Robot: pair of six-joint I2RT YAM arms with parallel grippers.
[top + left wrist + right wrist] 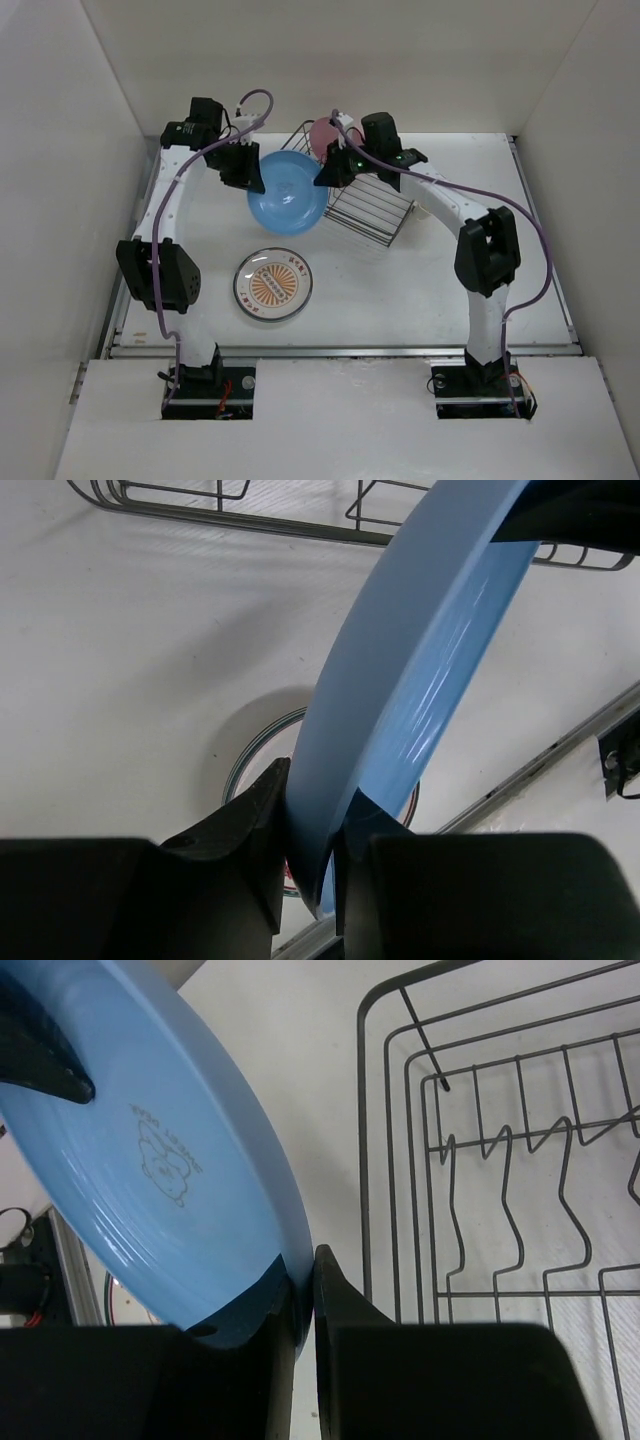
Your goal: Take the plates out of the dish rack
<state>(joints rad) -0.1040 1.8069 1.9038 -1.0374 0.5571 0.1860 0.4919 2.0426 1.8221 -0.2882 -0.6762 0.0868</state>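
My left gripper carries the blue plate (287, 190) to its left in the top view next, down to the clear tabletop below, and releases it.
The blue plate (287, 190) hangs in the air, left of the black wire dish rack (372, 205). My left gripper (254, 178) is shut on its left rim and my right gripper (328, 175) is shut on its right rim. The left wrist view shows the blue plate (420, 660) edge-on in the left gripper (312, 810). The right wrist view shows the blue plate (150, 1160) pinched at its rim by the right gripper (305, 1280). A pink plate (324, 132) stands at the rack's far end. The orange-sunburst plate (273, 283) lies flat on the table.
The rack (500, 1160) has wavy wire dividers, with none of the plates in the part seen from the right wrist. White walls enclose the table on three sides. A metal rail (340, 350) runs along the near edge. The orange plate (250, 755) lies below the blue one.
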